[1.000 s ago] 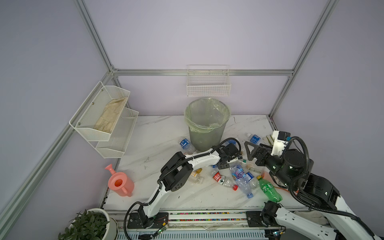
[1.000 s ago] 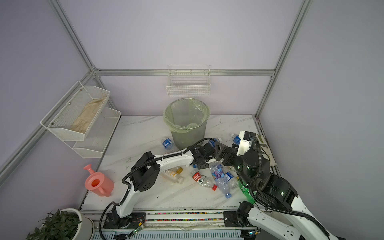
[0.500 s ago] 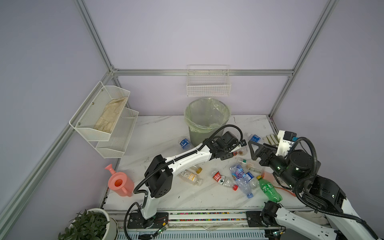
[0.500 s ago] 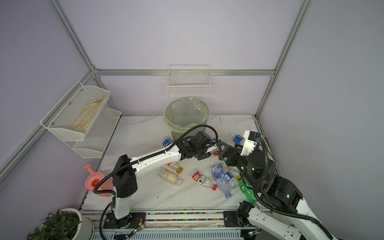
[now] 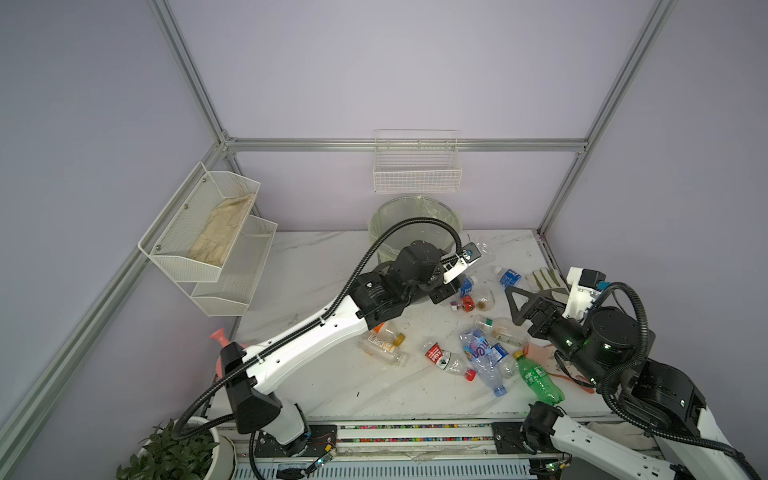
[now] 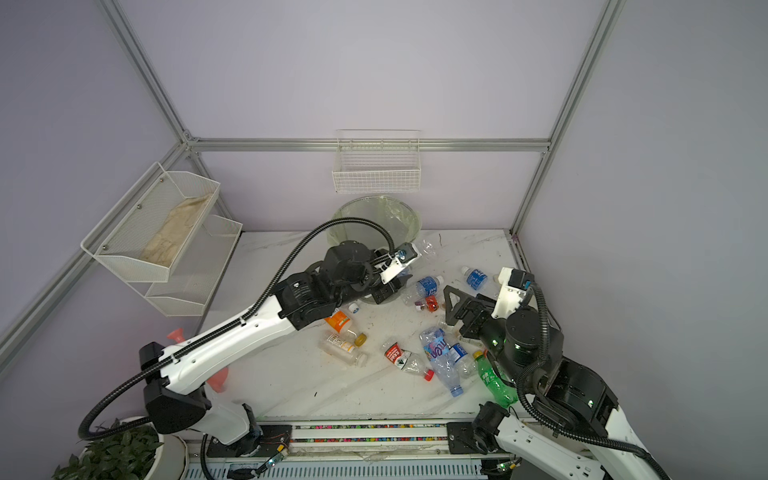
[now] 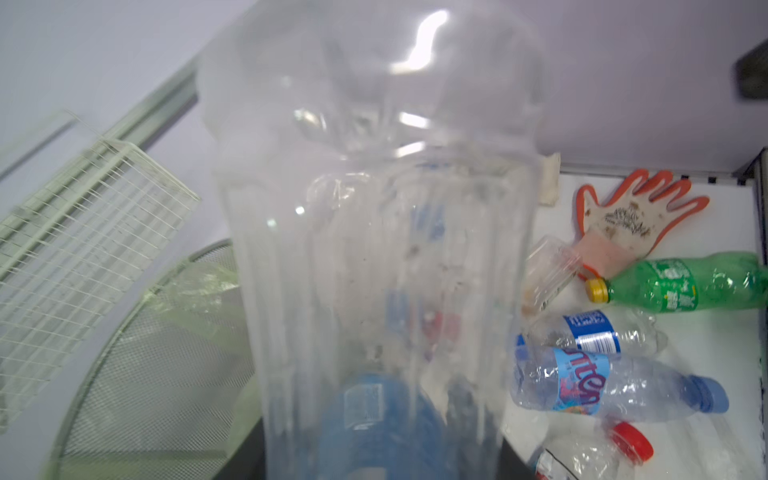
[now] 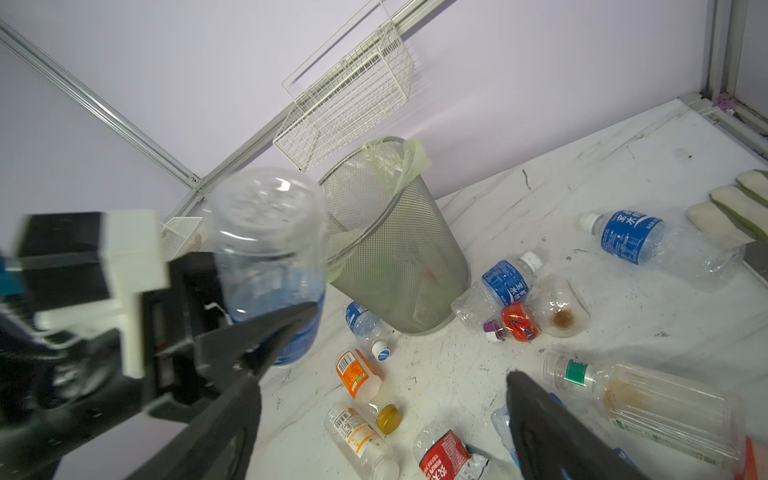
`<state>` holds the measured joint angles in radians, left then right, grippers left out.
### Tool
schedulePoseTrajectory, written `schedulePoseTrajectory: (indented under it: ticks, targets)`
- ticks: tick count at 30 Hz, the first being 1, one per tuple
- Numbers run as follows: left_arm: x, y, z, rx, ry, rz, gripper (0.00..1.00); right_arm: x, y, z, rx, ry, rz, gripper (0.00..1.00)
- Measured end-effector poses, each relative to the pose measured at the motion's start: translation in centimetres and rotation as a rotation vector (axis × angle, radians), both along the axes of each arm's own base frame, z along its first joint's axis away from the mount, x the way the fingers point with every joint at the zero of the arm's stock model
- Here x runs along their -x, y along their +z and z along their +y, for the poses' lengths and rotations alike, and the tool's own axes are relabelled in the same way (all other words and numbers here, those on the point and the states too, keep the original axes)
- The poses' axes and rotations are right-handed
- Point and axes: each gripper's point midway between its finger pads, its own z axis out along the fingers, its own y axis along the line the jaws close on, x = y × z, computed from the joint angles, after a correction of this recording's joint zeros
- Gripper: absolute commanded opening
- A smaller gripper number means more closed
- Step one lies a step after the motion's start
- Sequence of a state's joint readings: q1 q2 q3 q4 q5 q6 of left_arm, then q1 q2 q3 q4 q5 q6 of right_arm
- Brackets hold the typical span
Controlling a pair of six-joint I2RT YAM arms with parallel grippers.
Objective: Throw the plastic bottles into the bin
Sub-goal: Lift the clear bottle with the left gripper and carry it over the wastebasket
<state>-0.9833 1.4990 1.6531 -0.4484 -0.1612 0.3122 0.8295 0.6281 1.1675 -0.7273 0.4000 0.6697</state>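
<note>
My left gripper should lift its bottle clear next and carry it outward, then let go of it inside the bin's opening (image 5: 415,217) (image 7: 172,380), which is outward past the bin's near rim.
My left gripper (image 5: 451,291) is shut on a clear plastic bottle (image 8: 266,249) with a blue label, held base-up off the table beside the bin (image 8: 395,257), at about rim height. This bottle (image 7: 374,249) fills the left wrist view and hides the jaws. The bin (image 5: 415,216) is grey mesh with a pale green liner. My right gripper (image 8: 411,340) hangs open above the table with nothing between its fingers. Several bottles lie on the table: a green one (image 5: 538,380), a crushed blue-label one (image 5: 482,357), a red-label one (image 5: 440,359) and an orange-label one (image 6: 338,322).
A white wire basket (image 5: 417,166) hangs on the back wall above the bin. A two-tier mesh rack (image 5: 216,245) is on the left wall. White gloves (image 5: 546,279) lie at the right edge and an orange-edged glove (image 7: 623,216) lies near the green bottle. A pink watering can (image 5: 220,338) is half hidden behind my left arm.
My left gripper has closed on the bottle and carried it up from the pile toward the bin. My right gripper has drawn back a little to the right, still open.
</note>
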Motion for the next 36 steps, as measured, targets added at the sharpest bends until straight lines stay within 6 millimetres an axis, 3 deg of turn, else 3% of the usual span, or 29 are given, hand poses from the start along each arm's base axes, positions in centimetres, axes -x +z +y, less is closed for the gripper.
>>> schedulePoseTrajectory:
  ticks: [7,13,17,20,29,36]
  targets:
    - [4.0,9.9,6.7,0.309,0.025,-0.163,0.41,-0.4,-4.1,1.7,0.038,0.042,0.097,0.93]
    - [6.4,14.5,12.9,0.548,0.080,-0.259,0.39,-0.1,-6.8,2.6,0.028,0.078,0.156,0.92]
    - [7.3,15.8,16.0,0.672,0.114,-0.289,0.37,0.1,-8.0,3.1,0.019,0.097,0.188,0.92]
    - [7.8,16.1,17.2,0.727,0.126,-0.295,0.37,0.2,-8.1,3.4,0.004,0.107,0.196,0.92]
    - [8.0,16.7,17.9,0.791,0.130,-0.289,0.38,0.1,-7.7,3.6,-0.018,0.113,0.192,0.92]
    - [7.6,16.8,17.4,0.802,0.129,-0.288,0.38,0.3,-7.9,3.5,-0.022,0.114,0.193,0.91]
